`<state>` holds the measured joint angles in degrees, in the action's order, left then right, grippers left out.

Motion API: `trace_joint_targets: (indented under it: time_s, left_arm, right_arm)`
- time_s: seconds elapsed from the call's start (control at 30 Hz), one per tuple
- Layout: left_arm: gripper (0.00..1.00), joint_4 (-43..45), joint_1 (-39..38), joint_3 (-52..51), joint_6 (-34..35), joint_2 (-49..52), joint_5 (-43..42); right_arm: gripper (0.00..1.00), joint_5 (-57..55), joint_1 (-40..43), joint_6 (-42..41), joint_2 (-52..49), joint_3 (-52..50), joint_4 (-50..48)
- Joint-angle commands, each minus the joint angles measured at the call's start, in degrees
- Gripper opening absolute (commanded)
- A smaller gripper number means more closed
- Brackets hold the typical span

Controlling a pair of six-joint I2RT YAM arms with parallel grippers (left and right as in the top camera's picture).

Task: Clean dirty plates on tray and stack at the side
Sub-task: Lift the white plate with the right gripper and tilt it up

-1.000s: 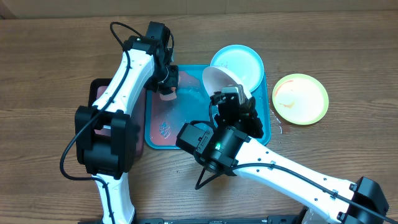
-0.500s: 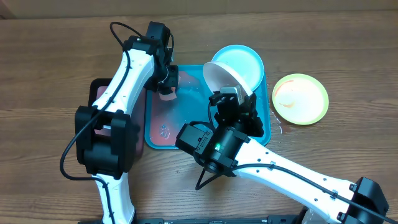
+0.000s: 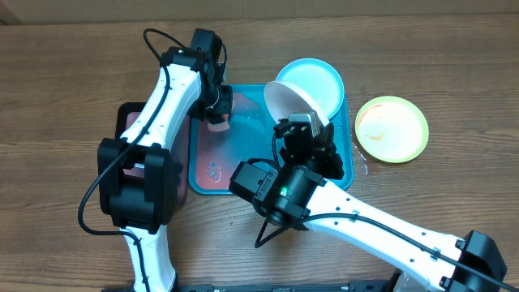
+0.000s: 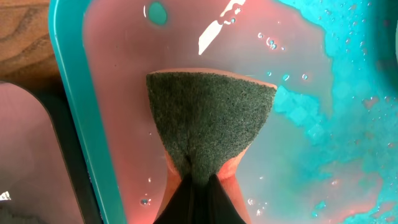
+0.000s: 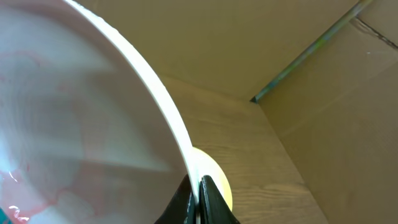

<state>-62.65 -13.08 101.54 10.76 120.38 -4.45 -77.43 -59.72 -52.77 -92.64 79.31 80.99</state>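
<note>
My right gripper needs to swing over the yellow-green plate (image 3: 392, 128) (image 5: 215, 177) next, as it already lies beside the tray. Then it should turn the tilted white plate level, lower it and let it go.
My right gripper (image 3: 311, 123) is shut on the rim of the white plate (image 3: 285, 103) and holds it tilted on edge over the teal tray (image 3: 352, 154). In the right wrist view the jaws (image 5: 197, 186) pinch that rim, and the white plate (image 5: 74, 124) shows faint red smears. The light blue plate (image 3: 318, 79) lies at the tray's far right corner. The yellow-green plate (image 3: 392, 128), with a red smear, lies on the table right of the tray. My left gripper (image 3: 217, 116) is shut on a green-and-orange sponge (image 4: 208, 118), pressed on the tray's wet reddish base (image 4: 124, 93).
A smaller black tray (image 3: 128, 122) lies left of the teal tray, under my left arm. A cardboard wall (image 5: 311, 81) stands along the back and right of the wooden table (image 3: 65, 89).
The white plate has shifted very slightly in my right gripper. The left arm and sponge have not visibly moved.
</note>
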Motion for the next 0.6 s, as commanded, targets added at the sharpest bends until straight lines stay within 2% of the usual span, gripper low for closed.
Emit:
trace_joint_targets:
  time_s: [0.0, 0.37, 0.47, 0.57]
  left_arm:
    - [0.04, -0.5, 0.3, 0.8, 1.0, 0.4, 0.4]
    - [0.04, -0.6, 0.3, 0.8, 1.0, 0.4, 0.4]
    - [0.04, -0.5, 0.3, 0.8, 1.0, 0.4, 0.4]
    - [0.04, -0.5, 0.3, 0.8, 1.0, 0.4, 0.4]
  right_arm:
    - [0.04, 1.0, -0.4, -1.7, 1.6, 1.5, 1.9]
    - [0.04, 0.9, 0.0, -4.6, 2.2, 1.7, 1.7]
    - [0.04, 5.9, 1.0, -8.7, 2.2, 1.6, 0.8]
    - [0.04, 9.4, 3.2, -9.2, 2.1, 1.3, -1.4]
